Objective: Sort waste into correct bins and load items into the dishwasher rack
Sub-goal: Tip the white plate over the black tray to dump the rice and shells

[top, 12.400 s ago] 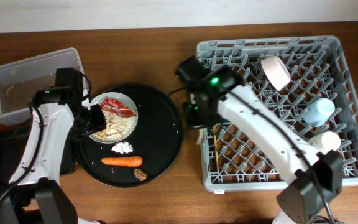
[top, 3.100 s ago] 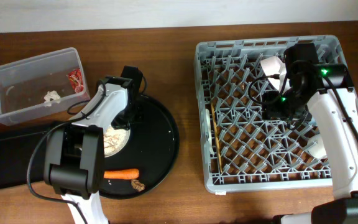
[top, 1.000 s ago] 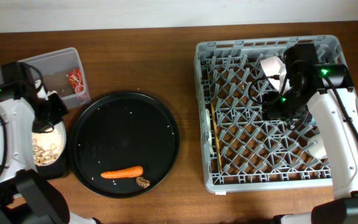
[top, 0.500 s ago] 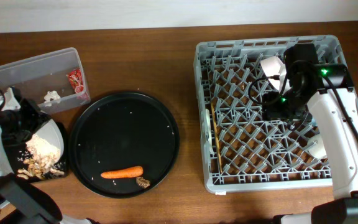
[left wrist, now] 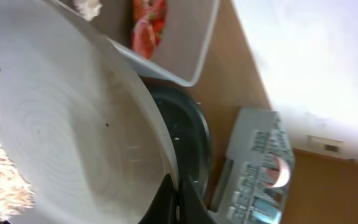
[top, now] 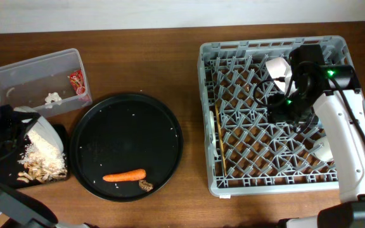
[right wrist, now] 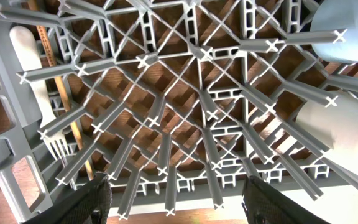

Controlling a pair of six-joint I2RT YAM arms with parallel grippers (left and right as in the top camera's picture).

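The plate in my left gripper goes up past the round black tray [top: 138,126] next. It then comes down upright among the rack's empty wires beyond the chopsticks for release.
My left gripper [left wrist: 176,194] is shut on the rim of the round white plate [left wrist: 55,124]. In the overhead view that left gripper [top: 18,125] holds the plate [top: 42,130] steeply tilted over the flat black tray [top: 63,136]. Beige food scraps [top: 43,158] lie heaped on that tray. The clear tub [top: 24,79] holds the red wrapper [top: 76,82] and the tissue wad [top: 54,99]. The carrot [top: 124,177] and brown lump [top: 146,185] lie on the round black tray [top: 138,126]. My right gripper [right wrist: 182,205] stands open, holding nothing, over the dishwasher rack [top: 233,57].
In the rack lie the chopsticks [top: 219,142] and white fork [right wrist: 33,62] along the left side, a white bowl [top: 279,68] at the back, and a light-blue cup [right wrist: 347,25] and white cup [right wrist: 347,130] on the right.
The left arm has swung further left and tipped the plate more steeply. The scraps have slid off it onto the flat black tray. The right arm has moved to the right over the rack.
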